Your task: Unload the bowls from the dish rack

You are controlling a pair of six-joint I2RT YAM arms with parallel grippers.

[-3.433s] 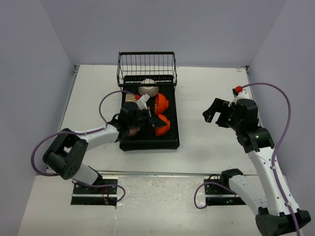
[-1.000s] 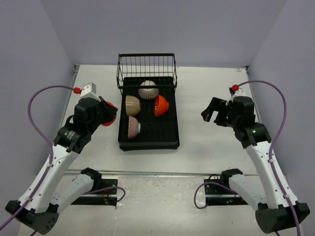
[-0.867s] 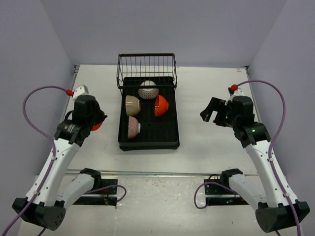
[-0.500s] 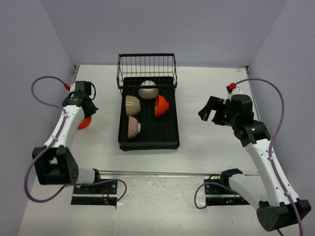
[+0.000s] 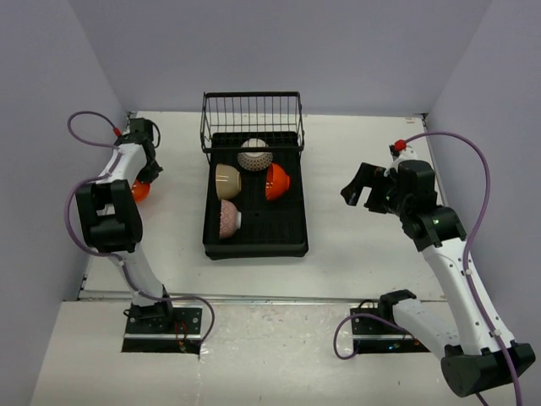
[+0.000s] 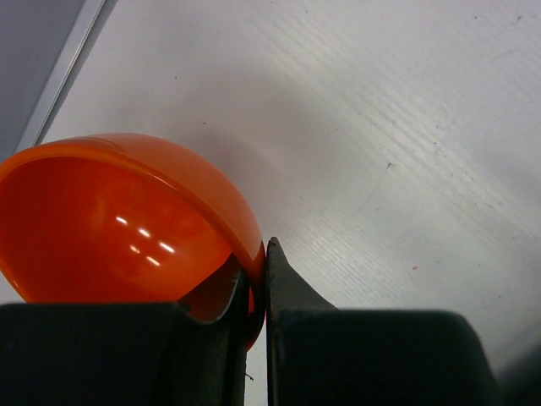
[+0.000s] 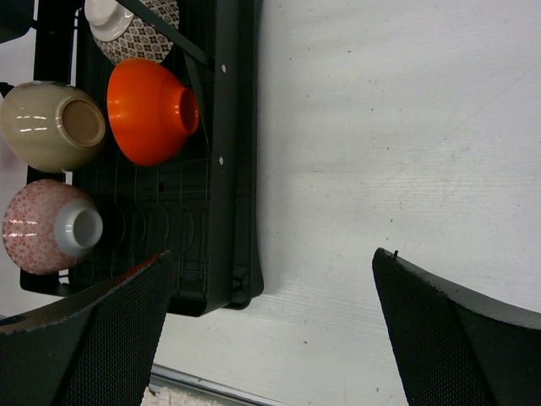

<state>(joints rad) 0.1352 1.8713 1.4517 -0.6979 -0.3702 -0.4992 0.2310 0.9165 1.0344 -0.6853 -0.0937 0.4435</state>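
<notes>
I should lower my left gripper next to set the second orange bowl down and let go of its rim, because the bowl hangs low above bare tabletop by the grey wall.
The black dish rack [image 5: 292, 233] stands mid-table with its wire basket [image 5: 252, 114] at the far end. In it lie a patterned bowl [image 5: 254, 155], a beige bowl [image 5: 229, 181], an orange bowl [image 5: 277, 181] and a pink speckled bowl [image 5: 227, 218]; they also show in the right wrist view, the orange one [image 7: 150, 110] included. My left gripper [image 5: 140, 176] is at the table's far left, shut on the rim of a second orange bowl [image 6: 127, 220], low over the table. My right gripper [image 5: 361, 187] is open and empty, right of the rack.
Grey walls close the table on three sides. A metal rail [image 5: 254, 298] runs along the near edge. The left arm's cable [image 5: 84, 123] loops near the left wall.
My left arm carried an orange bowl out of the rack and swung it left to the table's far left edge. The right arm barely moved.
</notes>
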